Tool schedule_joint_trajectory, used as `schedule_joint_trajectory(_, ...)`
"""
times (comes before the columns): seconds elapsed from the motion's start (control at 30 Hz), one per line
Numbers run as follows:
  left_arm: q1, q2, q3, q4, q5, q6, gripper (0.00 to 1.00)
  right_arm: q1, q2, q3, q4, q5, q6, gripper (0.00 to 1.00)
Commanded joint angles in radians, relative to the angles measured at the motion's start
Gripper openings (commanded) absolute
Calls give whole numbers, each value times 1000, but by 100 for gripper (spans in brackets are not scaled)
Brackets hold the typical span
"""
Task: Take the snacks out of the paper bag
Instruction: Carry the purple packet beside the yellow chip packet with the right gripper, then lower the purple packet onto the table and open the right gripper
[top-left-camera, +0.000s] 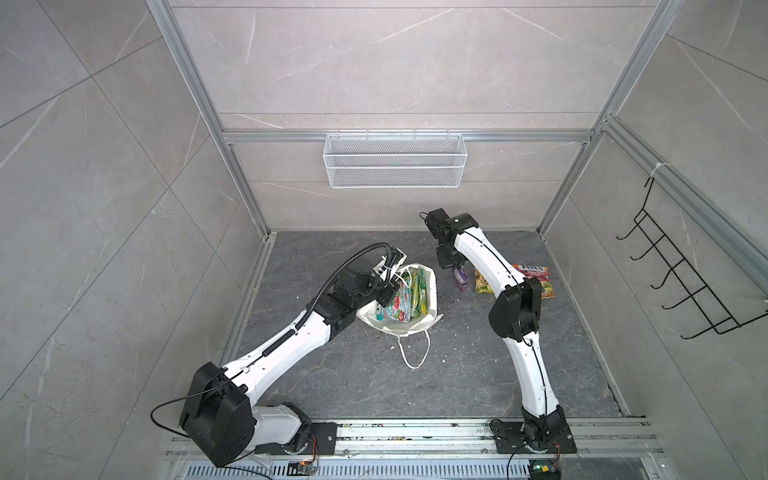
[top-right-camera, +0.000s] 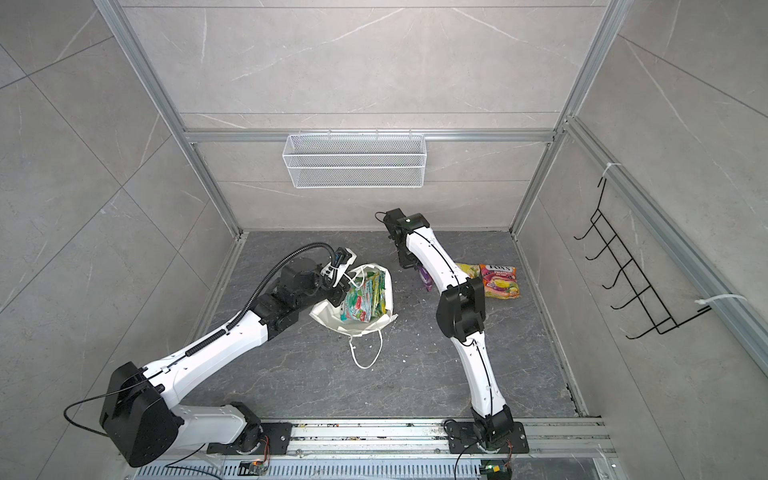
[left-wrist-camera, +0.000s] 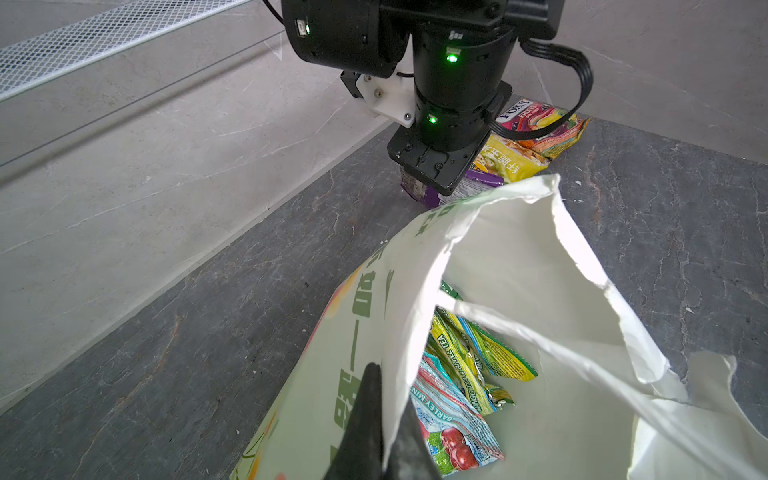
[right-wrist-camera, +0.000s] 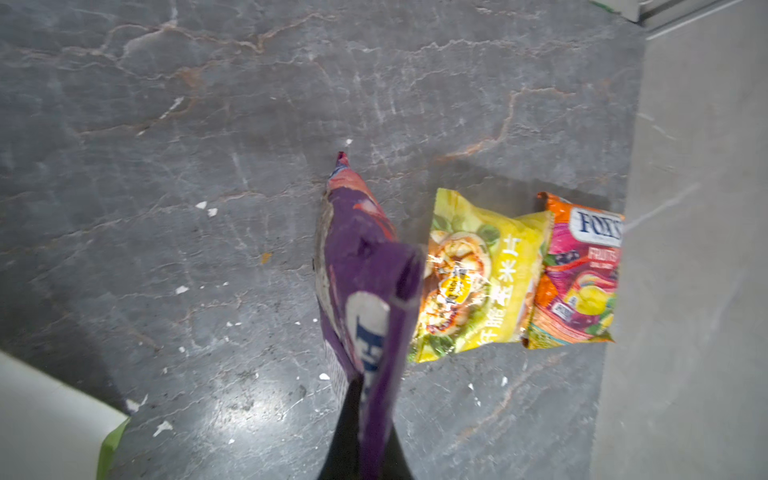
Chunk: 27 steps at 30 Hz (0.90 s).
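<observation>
My right gripper moves down toward the bag (top-left-camera: 433, 286) next and releases the purple packet on the clear floor, which lies below it beside the bag.
The white paper bag (top-left-camera: 433, 286) (top-right-camera: 389, 291) (left-wrist-camera: 519, 257) stands open on the dark floor, left of the middle. My left gripper (top-left-camera: 388, 291) (left-wrist-camera: 388, 390) is shut on its near rim, one finger outside on the green print and one inside. Inside lie a teal-red packet (top-left-camera: 392, 309) (left-wrist-camera: 453, 428) and green-yellow packets (top-left-camera: 419, 291) (left-wrist-camera: 469, 357). My right gripper (top-left-camera: 455, 266) (right-wrist-camera: 374, 399) is shut on a purple packet (top-left-camera: 460, 278) (right-wrist-camera: 365, 266), which hangs low by the floor. Beside it, a yellow-green packet (top-left-camera: 482, 286) (right-wrist-camera: 478, 282) and a red-pink FOX'S packet (top-right-camera: 500, 281) (right-wrist-camera: 577, 282) lie flat.
A white wire basket (top-left-camera: 395, 162) hangs on the back wall. A black hook rack (top-left-camera: 685, 270) hangs on the right wall. The bag's loose cord handle (top-left-camera: 413, 349) trails on the floor toward the front. Small white paper scraps dot the floor.
</observation>
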<state>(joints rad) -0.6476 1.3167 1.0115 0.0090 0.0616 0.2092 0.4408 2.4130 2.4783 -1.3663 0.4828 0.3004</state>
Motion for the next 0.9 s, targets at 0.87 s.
schedule_joint_trajectory(0.87, 2, -40, 17, 15, 2, 19, 0, -18, 205, 89, 145, -409, 250, 10)
